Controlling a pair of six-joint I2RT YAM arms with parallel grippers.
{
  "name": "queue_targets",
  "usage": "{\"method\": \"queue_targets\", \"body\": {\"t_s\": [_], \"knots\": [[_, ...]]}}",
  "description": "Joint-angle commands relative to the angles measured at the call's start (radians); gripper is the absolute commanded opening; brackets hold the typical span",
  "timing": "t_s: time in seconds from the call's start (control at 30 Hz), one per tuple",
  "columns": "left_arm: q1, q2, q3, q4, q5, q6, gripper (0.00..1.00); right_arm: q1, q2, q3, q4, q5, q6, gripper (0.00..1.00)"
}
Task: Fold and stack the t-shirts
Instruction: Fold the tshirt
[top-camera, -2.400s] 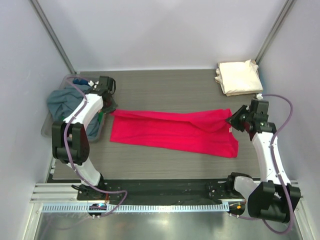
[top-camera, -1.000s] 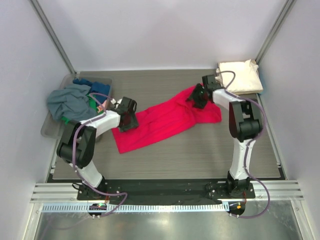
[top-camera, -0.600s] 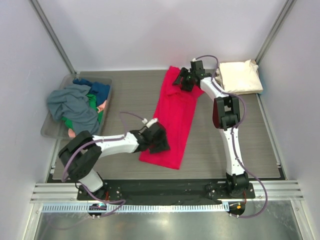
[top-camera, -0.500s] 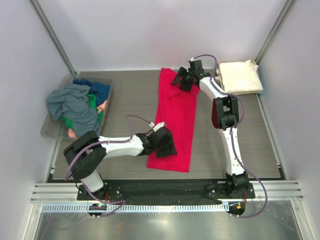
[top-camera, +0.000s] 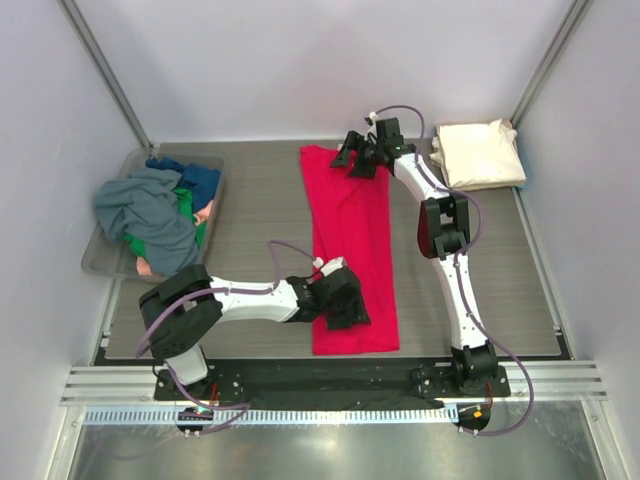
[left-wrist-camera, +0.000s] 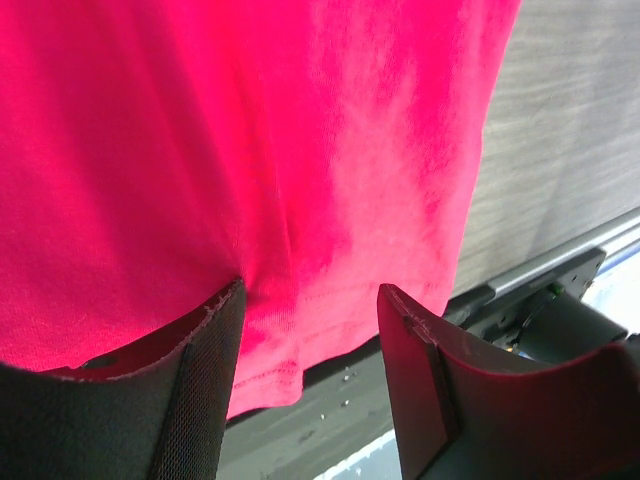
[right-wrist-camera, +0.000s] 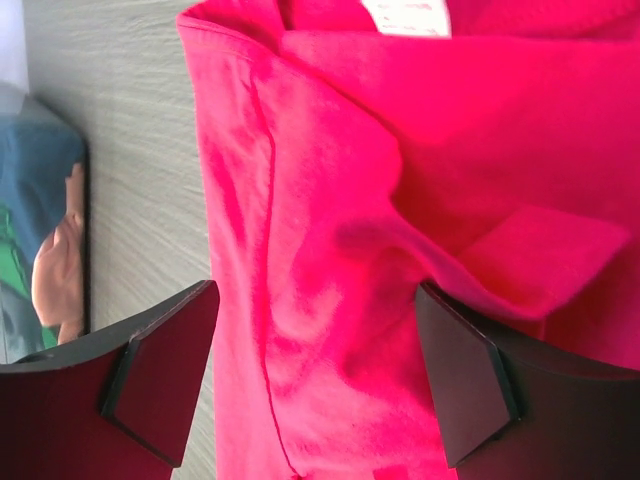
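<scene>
Next, my right gripper moves back along the red t-shirt and down to its near hem corner away from the bin, as it still lies long.
The red t-shirt (top-camera: 350, 230) lies flat on the table as a long strip running from the far side to the near edge. My left gripper (top-camera: 350, 308) is at its near hem. In the left wrist view its jaws (left-wrist-camera: 310, 290) stand apart, the tips rest on the red cloth (left-wrist-camera: 300, 150), and nothing is pinched between them. My right gripper (top-camera: 352, 160) is over the far collar end, jaws (right-wrist-camera: 315, 290) wide apart above the rumpled cloth (right-wrist-camera: 330, 250). A cream-white folded t-shirt (top-camera: 480, 153) sits at the far right corner.
A clear bin (top-camera: 100, 262) at the left holds a heap of grey, blue, green and pink t-shirts (top-camera: 145, 210). The black base rail (top-camera: 300, 378) runs just beyond the red hem. Grey walls close in on three sides.
The red t-shirt has swung from lying crosswise to lying lengthwise. My left gripper has moved toward the near edge with the hem. My right gripper's jaws have widened and let go of the collar end.
</scene>
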Motion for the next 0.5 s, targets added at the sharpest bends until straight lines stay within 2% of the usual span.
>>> {"method": "queue_targets", "body": {"t_s": [0.0, 0.13, 0.17, 0.3, 0.37, 0.4, 0.47], "knots": [[-0.043, 0.014, -0.013, -0.181, 0.032, -0.007, 0.58, 0.014, -0.021, 0.062, 0.033, -0.048, -0.056, 0.86], [-0.045, -0.083, 0.103, -0.376, -0.1, 0.074, 0.59, 0.014, -0.124, 0.067, 0.053, -0.053, -0.054, 0.87], [-0.045, -0.12, 0.137, -0.472, -0.155, 0.093, 0.6, 0.014, -0.171, 0.067, 0.057, -0.053, -0.05, 0.88], [-0.054, -0.225, 0.254, -0.637, -0.274, 0.146, 0.66, 0.014, -0.334, 0.03, 0.065, -0.047, -0.034, 0.89], [-0.054, -0.275, 0.255, -0.652, -0.297, 0.165, 0.68, 0.014, -0.432, -0.086, 0.065, -0.021, -0.034, 0.91], [-0.054, -0.331, 0.254, -0.658, -0.327, 0.169, 0.69, 0.016, -0.54, -0.146, 0.065, -0.001, -0.036, 0.91], [-0.054, -0.387, 0.231, -0.692, -0.367, 0.169, 0.7, 0.016, -0.68, -0.372, 0.059, 0.085, -0.05, 0.92]]}}
